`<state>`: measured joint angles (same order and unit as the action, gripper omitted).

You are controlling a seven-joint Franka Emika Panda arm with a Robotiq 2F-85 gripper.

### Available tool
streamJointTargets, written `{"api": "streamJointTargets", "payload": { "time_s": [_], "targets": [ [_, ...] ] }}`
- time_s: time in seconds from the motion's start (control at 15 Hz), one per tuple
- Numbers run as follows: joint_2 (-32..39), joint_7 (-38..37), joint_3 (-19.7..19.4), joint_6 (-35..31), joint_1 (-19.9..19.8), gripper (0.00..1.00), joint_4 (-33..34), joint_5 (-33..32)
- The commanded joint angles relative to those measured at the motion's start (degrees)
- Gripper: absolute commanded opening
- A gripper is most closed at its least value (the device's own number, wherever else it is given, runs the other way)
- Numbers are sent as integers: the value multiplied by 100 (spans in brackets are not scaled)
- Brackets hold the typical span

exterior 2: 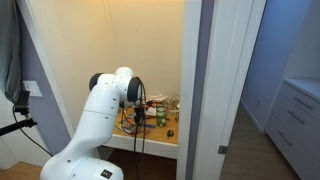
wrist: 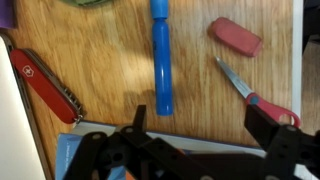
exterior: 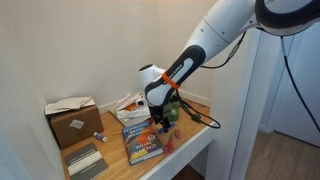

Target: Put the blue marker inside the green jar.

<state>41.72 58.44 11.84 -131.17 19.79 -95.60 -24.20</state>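
Observation:
The marker's near end (wrist: 164, 98) is off the middle of my gripper's gap. My gripper should next move down and to the left in the wrist view, onto that end.
The blue marker (wrist: 160, 55) lies on the wooden table in the wrist view, pointing straight away from my gripper (wrist: 205, 120). The gripper is open and empty and hovers just short of the marker's near end. Its left finger lines up almost with the marker. A dark green edge at the top of the wrist view (wrist: 86, 3) looks like the green jar. The jar shows in both exterior views (exterior: 172, 113) (exterior 2: 161, 118), just beyond the gripper (exterior: 160, 118). The marker is small but in sight there, a strip of blue by the gripper.
A red pocket knife (wrist: 45, 85) lies left of the marker, with a red eraser-like item (wrist: 236, 35) and red-handled scissors (wrist: 255, 95) to its right. A blue book (exterior: 143, 140) lies under the gripper. A cardboard box (exterior: 72, 120) stands at the table's end.

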Motion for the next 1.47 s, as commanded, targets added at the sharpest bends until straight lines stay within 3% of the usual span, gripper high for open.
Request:
{"api": "streamJointTargets", "payload": {
  "time_s": [0.0, 0.2, 0.27, 0.33, 0.47, 1.07, 1.4],
  "targets": [
    [367, -34, -118, 381, 191, 100, 580, -291],
    [520, -30, -142, 413, 221, 98, 786, -372],
    [564, -33, -147, 414, 226, 92, 843, -381],
    [601, -32, -150, 411, 229, 74, 879, -382],
    [671, -27, -164, 424, 237, 65, 960, -389],
    [779, -21, -206, 450, 219, 2, 1053, -386],
    [608, -83, -248, 439, 165, 5, 942, -359]
  ]
}}
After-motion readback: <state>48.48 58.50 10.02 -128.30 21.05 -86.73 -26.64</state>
